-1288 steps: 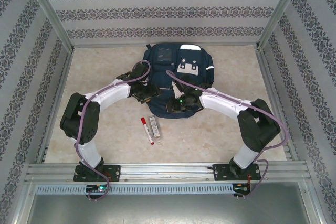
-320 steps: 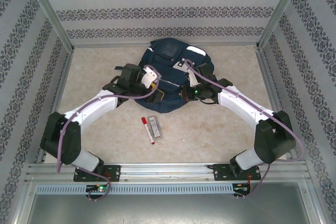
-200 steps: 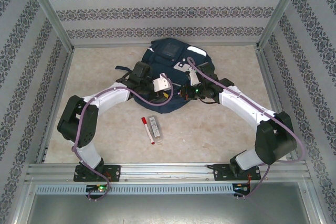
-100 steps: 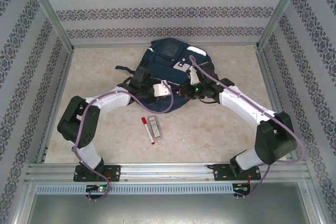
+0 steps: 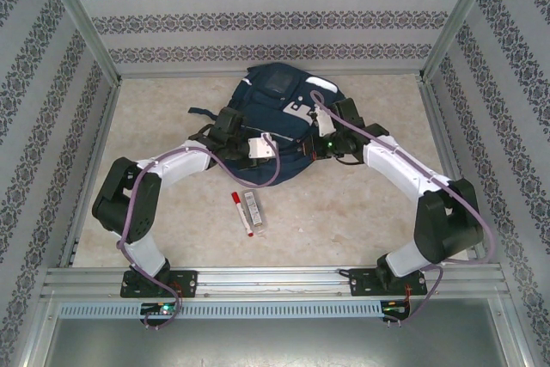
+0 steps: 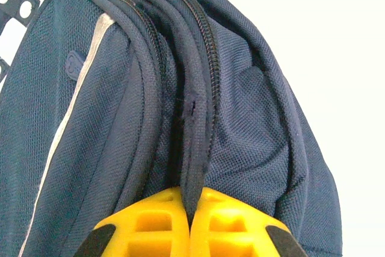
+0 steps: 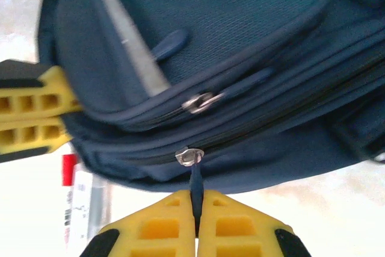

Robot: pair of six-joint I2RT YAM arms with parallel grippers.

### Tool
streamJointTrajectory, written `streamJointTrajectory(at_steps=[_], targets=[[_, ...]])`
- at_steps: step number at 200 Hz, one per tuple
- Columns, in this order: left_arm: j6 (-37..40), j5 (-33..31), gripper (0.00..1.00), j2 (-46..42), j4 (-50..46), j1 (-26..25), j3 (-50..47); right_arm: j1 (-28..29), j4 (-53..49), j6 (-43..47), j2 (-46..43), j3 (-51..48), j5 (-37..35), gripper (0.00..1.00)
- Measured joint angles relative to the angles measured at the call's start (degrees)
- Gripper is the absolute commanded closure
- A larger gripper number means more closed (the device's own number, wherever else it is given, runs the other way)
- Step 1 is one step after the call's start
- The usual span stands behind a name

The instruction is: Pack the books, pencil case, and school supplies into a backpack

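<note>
My right gripper needs to pull outward next along the zipper's dark track, away from my left gripper, and let go of the tab, because that track runs past the slider.
The navy backpack lies at the back middle of the table. My left gripper is at its near edge, its yellow fingers shut on the fabric edge beside the main zipper. My right gripper is shut on the dark blue pull tab of the silver zipper slider, at the backpack's near right side. The red-and-white marker and the clear pencil case lie side by side on the table in front of the backpack. The books are out of view.
The marble-look tabletop is walled by patterned panels with metal posts. Both arm bases sit on the front rail. The left gripper's yellow fingers show beside the backpack in the right wrist view.
My left gripper has shut on the backpack's edge by the zipper. The right gripper, still holding the pull tab, has shifted a little back and to the right.
</note>
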State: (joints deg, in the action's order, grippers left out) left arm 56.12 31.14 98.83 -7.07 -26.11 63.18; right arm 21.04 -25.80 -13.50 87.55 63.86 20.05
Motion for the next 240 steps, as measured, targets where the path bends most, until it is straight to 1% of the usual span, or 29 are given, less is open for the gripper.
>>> streamJointTrajectory(at_steps=[31, 65, 72, 89, 123, 140, 161, 175, 194, 206, 218, 231, 240], targets=[[2.6, 1.9, 1.00, 0.0, -0.9, 1.0, 0.0, -2.3, 2.3, 3.4, 3.8, 0.8, -4.5, 1.00], [5.3, 3.5, 1.00, 0.0, -1.3, 1.5, 0.0, -6.7, 4.0, 2.2, 10.4, 4.5, -8.1, 1.00], [5.7, 3.7, 1.00, 0.0, -1.4, 1.5, 0.0, -7.8, 4.4, 1.3, 11.6, 5.3, -8.0, 1.00], [6.1, 4.1, 1.00, 0.0, -1.5, 1.6, 0.0, -9.6, 4.6, -1.5, 13.3, 6.6, -6.7, 0.96], [7.1, 4.5, 1.00, 0.0, -2.3, 1.9, 0.0, -10.4, 4.4, -4.2, 14.3, 7.7, -4.9, 0.95], [7.4, 4.5, 1.00, -0.1, -2.8, 1.9, 0.0, -10.4, 4.2, -4.4, 14.3, 7.7, -4.5, 0.88], [7.4, 4.6, 1.00, -1.0, -3.5, 2.1, -0.3, -11.3, 3.6, -4.3, 14.3, 7.7, -4.8, 0.69], [7.3, 5.1, 1.00, -2.2, -5.0, 2.6, -0.9, -12.9, 2.8, -3.3, 14.1, 7.7, -5.7, 0.62], [6.6, 6.2, 1.00, -3.4, -6.4, 3.0, -1.4, -14.4, 1.2, -1.5, 12.5, 7.5, -5.8, 0.57], [6.4, 6.6, 1.00, -3.9, -6.7, 3.0, -1.9, -14.6, 0.9, 0.2, 10.4, 6.8, -5.1, 0.57], [6.0, 7.1, 1.00, -4.2, -6.7, 3.0, -2.7, -14.5, 0.9, 3.3, 7.7, 5.7, -2.0, 0.57], [5.4, 7.5, 0.95, -4.5, -6.7, 3.0, -3.5, -14.1, 1.7, 7.7, 5.1, 4.5, 2.0, 0.58], [5.0, 7.9, 0.93, -4.7, -6.7, 3.0, -3.9, -14.0, 2.1, 11.1, 3.8, 3.6, 5.3, 0.58]])
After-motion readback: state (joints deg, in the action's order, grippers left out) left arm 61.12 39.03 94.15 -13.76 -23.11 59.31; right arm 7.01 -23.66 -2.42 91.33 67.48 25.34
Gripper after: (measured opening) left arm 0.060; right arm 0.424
